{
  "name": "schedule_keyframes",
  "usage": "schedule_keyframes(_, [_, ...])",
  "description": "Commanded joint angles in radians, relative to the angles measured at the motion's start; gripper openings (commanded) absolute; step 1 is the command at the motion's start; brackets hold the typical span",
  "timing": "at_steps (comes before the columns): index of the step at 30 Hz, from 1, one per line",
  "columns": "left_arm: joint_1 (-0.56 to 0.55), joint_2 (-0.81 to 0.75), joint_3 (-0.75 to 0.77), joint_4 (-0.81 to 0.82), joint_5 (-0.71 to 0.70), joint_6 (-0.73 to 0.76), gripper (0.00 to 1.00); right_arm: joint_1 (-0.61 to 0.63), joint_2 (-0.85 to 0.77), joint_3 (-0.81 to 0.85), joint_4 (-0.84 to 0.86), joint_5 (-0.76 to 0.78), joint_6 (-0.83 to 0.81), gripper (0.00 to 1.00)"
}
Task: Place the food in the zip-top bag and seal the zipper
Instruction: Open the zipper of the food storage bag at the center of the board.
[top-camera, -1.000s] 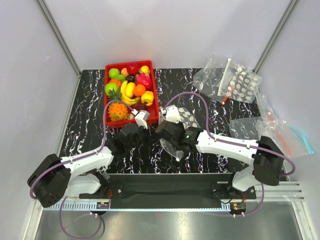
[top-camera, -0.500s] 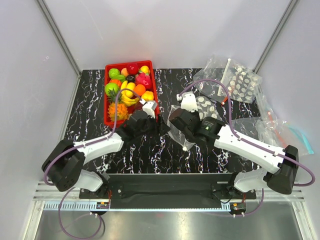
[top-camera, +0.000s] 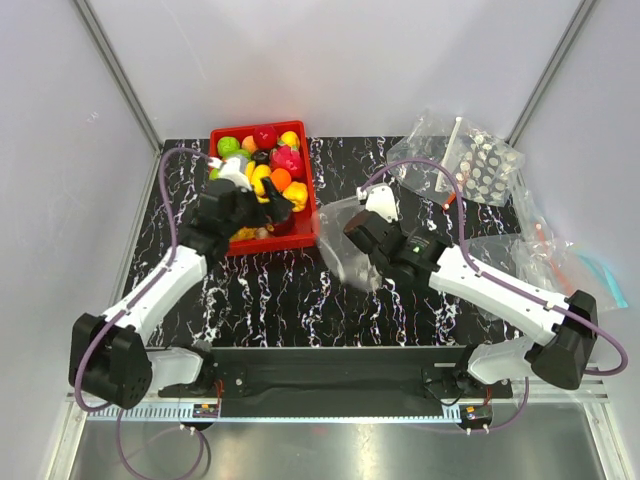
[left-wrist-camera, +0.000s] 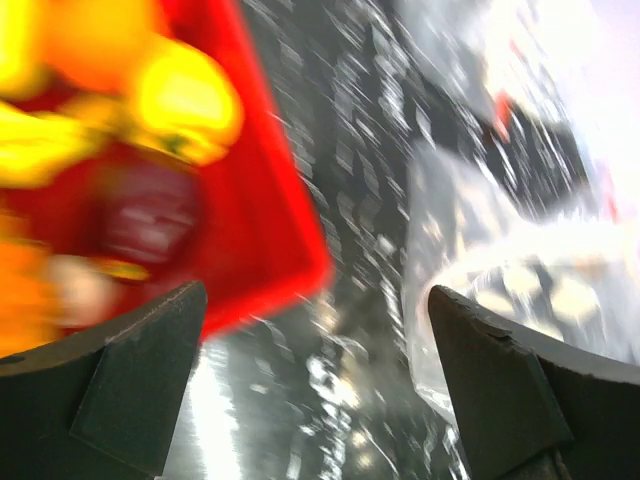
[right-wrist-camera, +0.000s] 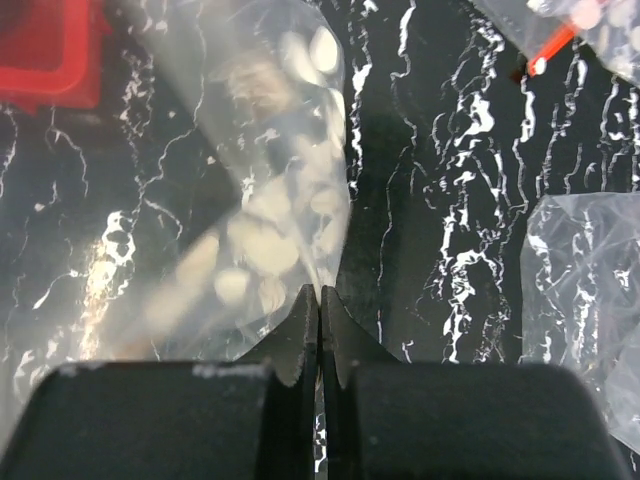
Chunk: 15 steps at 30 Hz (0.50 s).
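I should next move my open left gripper left in the top view, down onto the pineapple's top.
The food (top-camera: 262, 165) is a heap of glossy toy fruits in the red tray (top-camera: 311, 190) at the back left. My left gripper (top-camera: 262, 207) hangs open over the tray's near right part with nothing between its fingers. In the left wrist view it (left-wrist-camera: 315, 300) frames the tray's corner (left-wrist-camera: 270, 230) and blurred yellow fruit (left-wrist-camera: 185, 100). The clear white-dotted zip-top bag (top-camera: 340, 250) sits mid-table, right of the tray. My right gripper (top-camera: 352, 232) is shut on its edge. The right wrist view shows the bag (right-wrist-camera: 270, 200) fanning out from those closed tips (right-wrist-camera: 319, 295). I cannot make out the zipper.
More clear bags lie at the back right (top-camera: 460, 165) and along the right edge (top-camera: 545, 265). One of them shows in the right wrist view (right-wrist-camera: 580, 290), with a red strip (right-wrist-camera: 548, 52) farther back. Black marbled tabletop (top-camera: 270, 290) lies between the tray and the arm bases.
My left gripper has opened and swung left and back, from beside the bag to over the tray. The right gripper has carried the bag a little toward the back.
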Motion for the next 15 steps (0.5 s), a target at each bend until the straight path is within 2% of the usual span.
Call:
schedule_keyframes(1, [0.113, -0.004, 0.091, -0.091, -0.026, 0.041, 0.99, -0.008, 0.008, -0.017, 0.039, -0.048, -0.028, 0.0])
schedule_keyframes(5, [0.208, 0.038, 0.174, -0.171, -0.115, 0.085, 0.99, -0.009, 0.017, -0.023, 0.04, -0.078, -0.017, 0.0])
schedule_keyframes(10, [0.308, 0.102, 0.235, -0.194, -0.117, 0.124, 0.99, -0.009, 0.02, -0.014, 0.016, -0.09, 0.0, 0.0])
schedule_keyframes(15, [0.363, 0.209, 0.31, -0.254, -0.141, 0.167, 0.99, -0.009, -0.001, 0.056, -0.091, -0.064, 0.015, 0.0])
